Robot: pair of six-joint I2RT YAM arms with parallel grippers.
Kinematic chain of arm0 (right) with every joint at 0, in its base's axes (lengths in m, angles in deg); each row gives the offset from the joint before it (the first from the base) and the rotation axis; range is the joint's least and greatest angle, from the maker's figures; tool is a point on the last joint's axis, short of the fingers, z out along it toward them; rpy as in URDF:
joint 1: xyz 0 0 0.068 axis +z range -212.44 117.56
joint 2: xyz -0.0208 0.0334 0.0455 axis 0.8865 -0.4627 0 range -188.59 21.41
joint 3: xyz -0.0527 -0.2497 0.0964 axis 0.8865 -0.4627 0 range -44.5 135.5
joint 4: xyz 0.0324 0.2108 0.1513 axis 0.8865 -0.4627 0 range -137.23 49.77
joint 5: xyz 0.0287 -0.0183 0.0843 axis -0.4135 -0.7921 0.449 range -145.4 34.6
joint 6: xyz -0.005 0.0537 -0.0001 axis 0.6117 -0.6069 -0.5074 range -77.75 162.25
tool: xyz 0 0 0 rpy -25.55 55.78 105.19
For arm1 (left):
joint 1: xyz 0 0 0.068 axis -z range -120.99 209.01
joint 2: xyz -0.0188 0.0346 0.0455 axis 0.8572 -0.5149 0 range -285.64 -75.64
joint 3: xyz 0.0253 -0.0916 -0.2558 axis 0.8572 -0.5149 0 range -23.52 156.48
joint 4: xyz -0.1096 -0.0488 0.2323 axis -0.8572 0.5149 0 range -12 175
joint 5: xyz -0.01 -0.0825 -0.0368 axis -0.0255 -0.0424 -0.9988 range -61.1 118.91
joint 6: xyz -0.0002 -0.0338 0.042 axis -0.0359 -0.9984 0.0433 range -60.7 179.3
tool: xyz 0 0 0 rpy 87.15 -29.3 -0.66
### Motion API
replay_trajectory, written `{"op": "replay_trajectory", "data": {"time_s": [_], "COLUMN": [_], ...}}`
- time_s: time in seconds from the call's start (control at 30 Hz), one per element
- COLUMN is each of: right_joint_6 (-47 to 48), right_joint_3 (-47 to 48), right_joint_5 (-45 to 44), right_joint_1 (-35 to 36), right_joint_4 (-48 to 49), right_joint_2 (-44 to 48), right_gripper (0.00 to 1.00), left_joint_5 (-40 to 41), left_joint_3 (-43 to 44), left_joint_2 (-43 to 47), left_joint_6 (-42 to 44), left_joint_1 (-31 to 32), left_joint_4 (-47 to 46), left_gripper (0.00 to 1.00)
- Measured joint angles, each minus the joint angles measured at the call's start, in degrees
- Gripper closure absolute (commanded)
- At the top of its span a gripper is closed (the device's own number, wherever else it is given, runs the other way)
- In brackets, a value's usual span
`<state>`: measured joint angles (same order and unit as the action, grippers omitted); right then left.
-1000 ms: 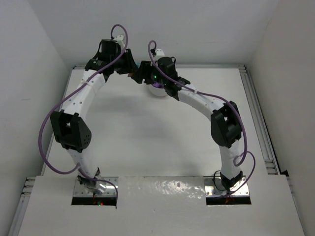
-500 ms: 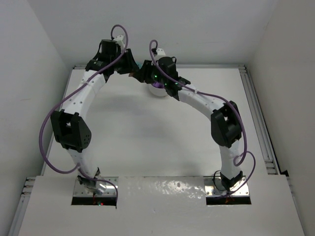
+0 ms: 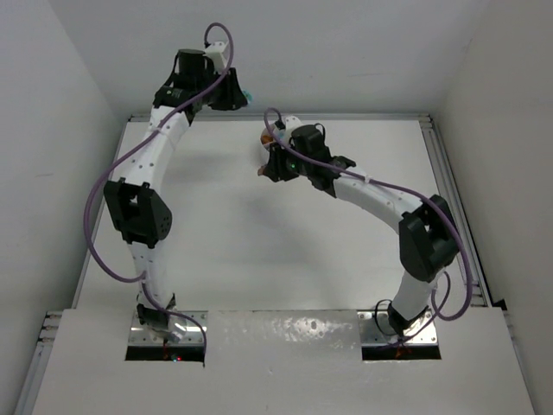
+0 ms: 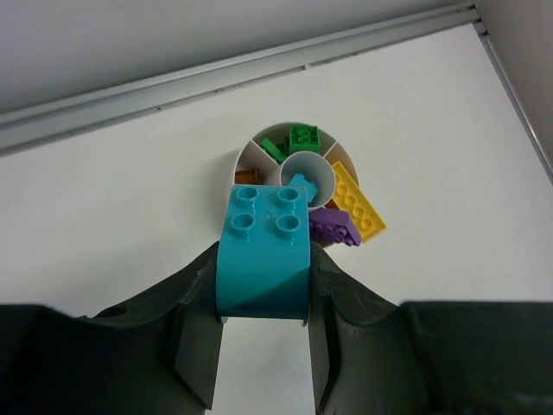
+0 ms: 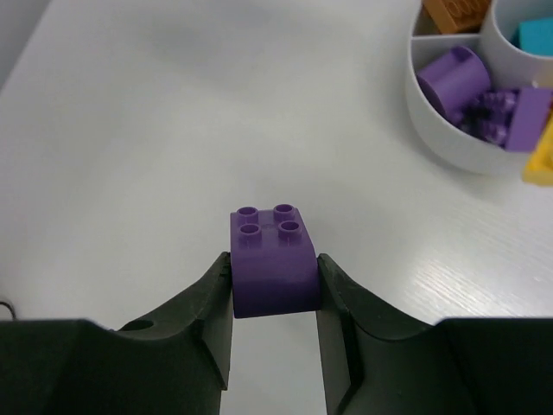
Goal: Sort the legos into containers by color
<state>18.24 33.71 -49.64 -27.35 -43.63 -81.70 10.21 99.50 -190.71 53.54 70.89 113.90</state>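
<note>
I will next move my left gripper down toward the right in the top view and let go over the dish's central hollow, because a teal lego is already inside.
My left gripper [image 4: 263, 264] is shut on a teal-blue lego [image 4: 264, 249] and holds it in the air, short of the round white dish [image 4: 249, 150]. The dish's containers hold green legos [image 4: 299, 138], a yellow plate [image 4: 357, 206], purple legos [image 4: 335, 227], an orange one [image 4: 246, 175] and a teal one [image 4: 302, 184] in the central well. Beside the dish [image 5: 449, 143], over bare table, a purple lego [image 5: 273, 259] sits in my shut right gripper [image 5: 275, 272]. In the top view the left gripper [image 3: 244, 95] is near the back wall and the right gripper [image 3: 263, 169] is by the dish.
A metal rail [image 4: 216, 78] runs along the table's far edge behind the dish, with the white wall just beyond. Another rail [image 3: 454, 207] lines the right side. The yellow plate and purple legos overhang the dish's rim.
The left arm has drawn back from the dish toward the rear wall, still holding the teal lego. The right gripper has shut on the purple lego and come nearer.
</note>
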Motion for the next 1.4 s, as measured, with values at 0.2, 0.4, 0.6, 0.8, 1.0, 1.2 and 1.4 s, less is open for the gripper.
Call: {"op": "replay_trajectory", "data": {"time_s": [0.2,0.4,0.6,0.8,1.0,1.2,1.4], "right_joint_6": [4.9,4.5,5.3,6.3,6.3,6.1,6.0], "right_joint_3": [-3.9,-10.6,-10.8,-8.7,-8.7,-8.7,-9.3], "right_joint_5": [-3.5,-4.2,-8.9,-11.4,-12.6,-13.2,-13.3], "right_joint_1": [-0.8,-6.0,-9.0,-8.3,-8.3,-8.3,-8.3], "right_joint_4": [-5.1,-10.5,-15.6,-16.3,-16.6,-16.8,-16.9], "right_joint_2": [5.7,8.2,11.0,13.6,14.1,14.1,14.1], "right_gripper": [1.00,1.00,1.00,1.00,1.00,1.00,1.00], "left_joint_5": [-4.0,-1.4,2.6,6.7,8.0,8.4,8.9], "left_joint_3": [0.3,4.6,5.0,6.6,7.2,7.2,7.2], "left_joint_2": [-3.1,-11.3,-14.9,-15.6,-18.6,-20.7,-20.9], "left_joint_6": [7.5,14.7,17.4,19.2,19.5,19.5,19.7], "left_joint_1": [0.8,5.6,8.4,9.4,9.7,10.7,12.3], "left_joint_4": [1.1,3.3,1.8,-3.2,-5.4,-5.6,-6.6], "left_gripper": [1.00,1.00,1.00,1.00,1.00,1.00,1.00]}}
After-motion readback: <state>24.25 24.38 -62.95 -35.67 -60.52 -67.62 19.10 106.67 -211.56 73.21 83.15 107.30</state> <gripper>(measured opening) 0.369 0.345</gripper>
